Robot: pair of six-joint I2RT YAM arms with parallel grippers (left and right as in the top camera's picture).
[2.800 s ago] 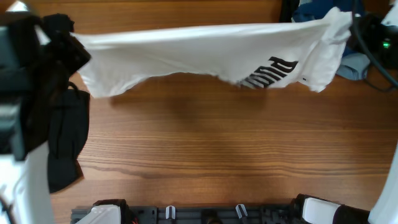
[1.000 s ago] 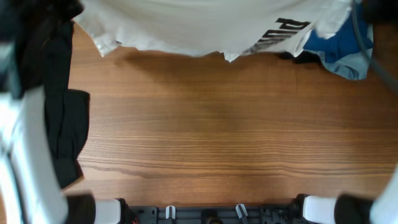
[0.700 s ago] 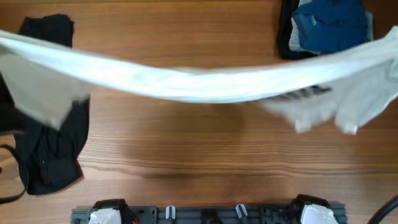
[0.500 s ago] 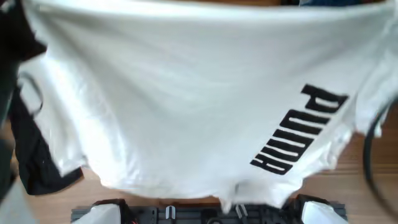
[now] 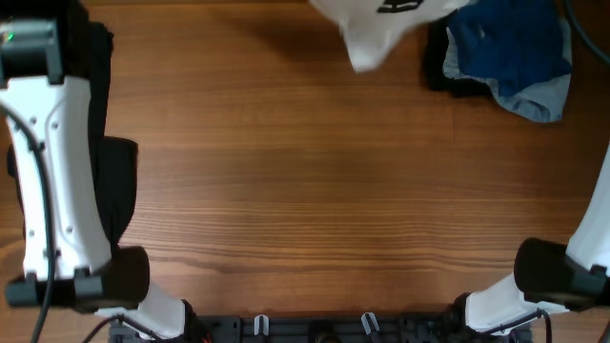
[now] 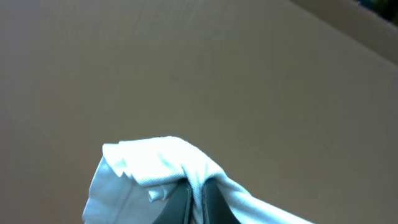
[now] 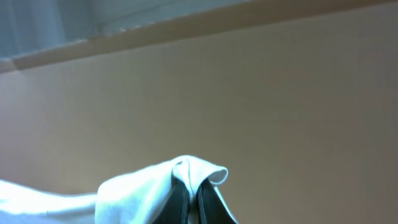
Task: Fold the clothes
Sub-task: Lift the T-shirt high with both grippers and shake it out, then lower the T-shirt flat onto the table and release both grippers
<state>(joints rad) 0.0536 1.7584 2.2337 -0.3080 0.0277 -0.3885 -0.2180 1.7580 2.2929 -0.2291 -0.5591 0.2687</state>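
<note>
I will next move my left gripper down and back onto bare wood (image 5: 168, 193) beside the black garment to release the white shirt's fold, as that wood lies below, toward my base.
The white shirt (image 5: 376, 24) with black print shows only as a small hanging piece at the top edge of the overhead view. My left gripper (image 6: 198, 198) is shut on a bunched fold of the white shirt (image 6: 161, 162), with a plain wall behind it. My right gripper (image 7: 194, 199) is shut on another fold of the white shirt (image 7: 143, 186). Both grippers are out of the overhead view; only the arms show at the left (image 5: 48, 171) and right (image 5: 572, 267) edges.
A blue garment (image 5: 510, 48) on dark cloth lies at the back right. A black garment (image 5: 110, 181) lies along the left side, partly under the left arm. The wooden table (image 5: 315, 191) stretches between them.
The shirt, spread wide across the overhead view half a second ago, has swung up and back, so only a small piece shows at the top edge. Both arms now stand at the sides.
</note>
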